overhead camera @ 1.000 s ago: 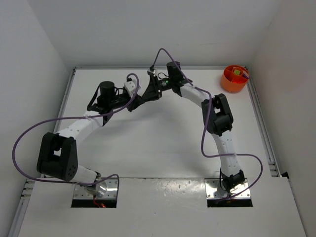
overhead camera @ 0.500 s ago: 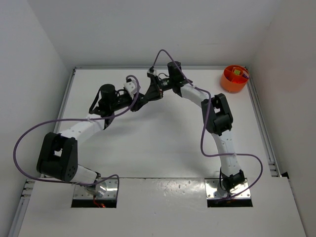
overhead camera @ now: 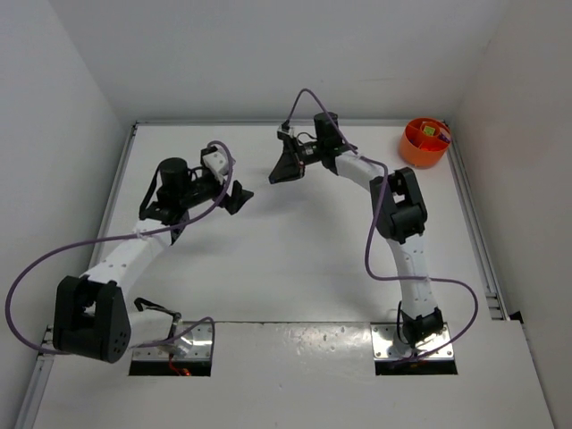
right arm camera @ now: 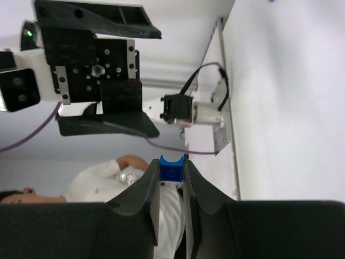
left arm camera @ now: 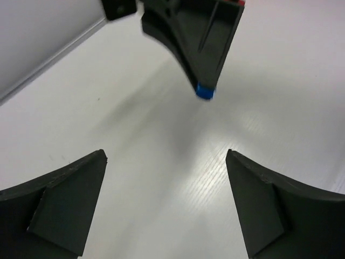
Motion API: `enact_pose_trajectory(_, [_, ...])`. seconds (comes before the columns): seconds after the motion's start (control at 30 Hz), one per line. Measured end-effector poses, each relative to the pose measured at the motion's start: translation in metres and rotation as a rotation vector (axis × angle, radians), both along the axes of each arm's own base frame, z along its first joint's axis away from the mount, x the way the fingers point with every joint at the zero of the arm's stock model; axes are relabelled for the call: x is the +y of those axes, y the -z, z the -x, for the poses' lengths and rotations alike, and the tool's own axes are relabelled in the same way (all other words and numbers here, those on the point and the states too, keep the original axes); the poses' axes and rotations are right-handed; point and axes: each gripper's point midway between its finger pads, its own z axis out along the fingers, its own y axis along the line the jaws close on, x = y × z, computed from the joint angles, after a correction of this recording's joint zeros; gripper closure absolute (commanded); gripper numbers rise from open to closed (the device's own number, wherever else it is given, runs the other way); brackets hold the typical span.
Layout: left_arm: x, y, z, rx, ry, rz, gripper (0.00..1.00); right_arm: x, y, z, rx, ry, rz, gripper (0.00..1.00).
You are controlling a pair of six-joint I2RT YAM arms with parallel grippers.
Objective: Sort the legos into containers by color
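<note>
I will move my right gripper to the right in the top view and tip it down over the orange container to let go of the blue lego, because coloured pieces are inside.
A small blue lego is pinched between the fingertips of my right gripper, which is shut on it and held above the table. In the left wrist view the same blue lego shows at the tip of the right gripper. My left gripper is open wide with nothing between its fingers, and faces the right one across a short gap. From above, the left gripper is just left of the right gripper. The orange container stands at the far right corner with a few coloured pieces inside.
White walls close in the table on three sides, and a metal rail runs along the right edge. Purple cables loop off both arms. The left gripper fills the upper left of the right wrist view.
The left gripper has opened and drawn back to the left, away from the right gripper. The right gripper has shut on the blue lego and shifted slightly right.
</note>
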Motion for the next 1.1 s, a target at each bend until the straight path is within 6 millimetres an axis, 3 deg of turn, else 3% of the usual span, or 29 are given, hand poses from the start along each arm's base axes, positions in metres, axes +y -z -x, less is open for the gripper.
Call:
enact_pose_trajectory(0.27, [0.026, 0.028, 0.005, 0.236, -0.141, -0.088, 0.0, -0.057, -0.001, -0.049, -0.131, 0.284, 0.122, 1.0])
enact_pose_trajectory(0.47, [0.04, 0.04, 0.006, 0.329, -0.231, -0.104, 0.0, -0.115, -0.017, -0.088, -0.431, 0.525, 0.409, 1.0])
enact_pose_trajectory(0.63, [0.046, 0.029, -0.005, 0.352, -0.315, -0.133, 0.0, -0.186, -0.037, -0.127, -0.725, 0.696, 0.697, 1.0])
enact_pose_trajectory(0.77, [0.044, 0.016, -0.03, 0.349, -0.354, -0.148, 0.0, -0.264, -0.046, -0.162, -0.843, 0.839, 0.932, 1.0])
enact_pose_trajectory(0.9, [0.049, 0.025, -0.031, 0.384, -0.381, -0.172, 0.0, -0.338, -0.054, -0.19, -0.888, 0.948, 1.113, 1.0])
enact_pose_trajectory(1.0, [0.052, 0.031, -0.029, 0.405, -0.399, -0.193, 0.0, -0.381, -0.046, -0.202, -0.889, 0.991, 1.235, 1.0])
enact_pose_trajectory(1.1, [0.056, 0.034, -0.031, 0.412, -0.424, -0.21, 0.0, -0.399, -0.026, -0.202, -0.86, 0.973, 1.324, 1.0])
